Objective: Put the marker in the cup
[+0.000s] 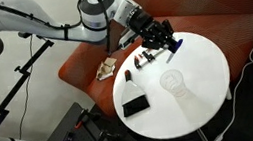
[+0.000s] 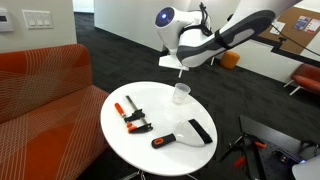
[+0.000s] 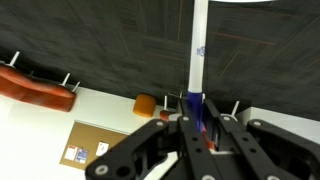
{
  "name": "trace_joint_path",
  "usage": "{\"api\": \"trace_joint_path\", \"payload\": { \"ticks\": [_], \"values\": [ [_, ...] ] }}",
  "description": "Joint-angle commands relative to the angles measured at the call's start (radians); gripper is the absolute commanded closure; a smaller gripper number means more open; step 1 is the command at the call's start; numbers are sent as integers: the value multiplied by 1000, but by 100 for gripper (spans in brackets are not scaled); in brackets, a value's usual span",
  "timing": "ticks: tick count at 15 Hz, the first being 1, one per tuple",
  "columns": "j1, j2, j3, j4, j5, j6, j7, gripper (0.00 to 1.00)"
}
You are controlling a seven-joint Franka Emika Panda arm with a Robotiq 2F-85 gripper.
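Observation:
The marker goes down with my gripper toward the opening of the cup (image 1: 171, 78) next and is released there. The cup stands below my gripper on the tabletop.
My gripper (image 3: 200, 128) is shut on a marker (image 3: 197, 45) with a white barrel and a blue part. The marker sticks out beyond the fingers in the wrist view. In the first exterior view the gripper (image 2: 178, 62) (image 1: 160, 37) hangs over the round white table (image 2: 120, 140), a little above the cup. The cup (image 2: 181, 94) (image 1: 171, 78) is a small clear tumbler. It stands upright near the table edge. Nothing is inside it. It does not show in the wrist view.
A black and white brush (image 2: 163, 141) and orange and black clamps (image 2: 131, 113) (image 1: 150, 53) lie on the table. An orange sofa (image 2: 45, 85) curves around one side of the table.

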Motion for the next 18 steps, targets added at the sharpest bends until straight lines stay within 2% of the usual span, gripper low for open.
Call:
{"api": "trace_joint_path", "payload": {
  "ticks": [1, 9, 18],
  "values": [
    [-46, 6, 59, 48, -69, -91, 97, 96],
    [-184, 17, 229, 85, -238, -139, 296, 96],
    [-351, 22, 437, 122, -347, -249, 357, 96]
  ]
}}
